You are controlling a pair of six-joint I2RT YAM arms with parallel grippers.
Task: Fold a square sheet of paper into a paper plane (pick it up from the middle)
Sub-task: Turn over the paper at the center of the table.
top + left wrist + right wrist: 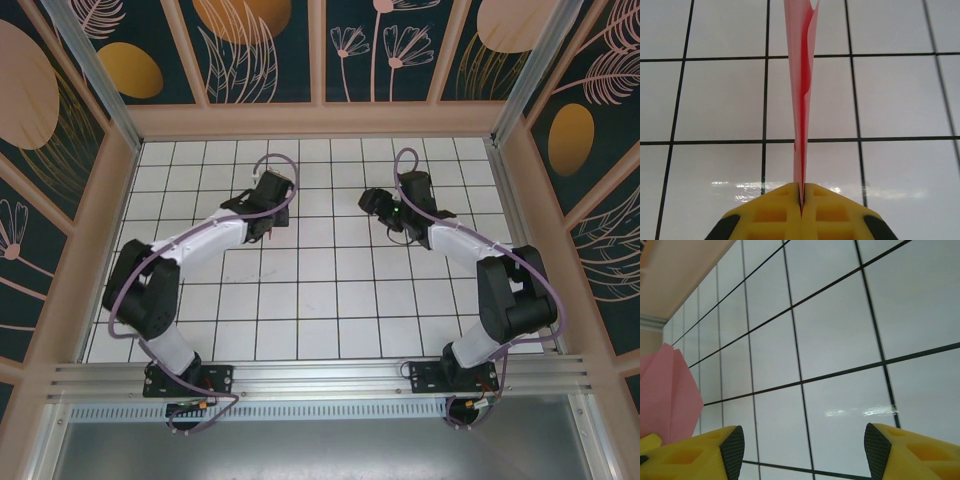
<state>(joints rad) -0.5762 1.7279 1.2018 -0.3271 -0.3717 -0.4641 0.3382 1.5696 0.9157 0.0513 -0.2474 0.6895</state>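
Note:
The pink paper plane (pixel 802 100) still stands edge-on above the table, so my left gripper should next lower toward the bare tiles beneath it and release it there.
My left gripper (pixel 801 200) is shut on the pink paper plane (pixel 802 100). The folded paper stands edge-on, rising from between the yellow fingers to the top of the left wrist view. From above, the left gripper (pixel 265 215) hangs over the middle-left tiles. My right gripper (pixel 805 450) is open, its black-padded fingertips (pixel 732 450) wide apart with only tiles between them. The pink paper plane (pixel 667 395) shows at the left edge of the right wrist view, beside the left finger. From above, the right gripper (pixel 375 202) faces the left one across a gap of about two tiles.
The white grid-tiled table (pixel 320 300) is boxed in by wooden walls (pixel 320 120) at the back and sides. A metal rail (pixel 320 375) carries both arm bases at the near edge.

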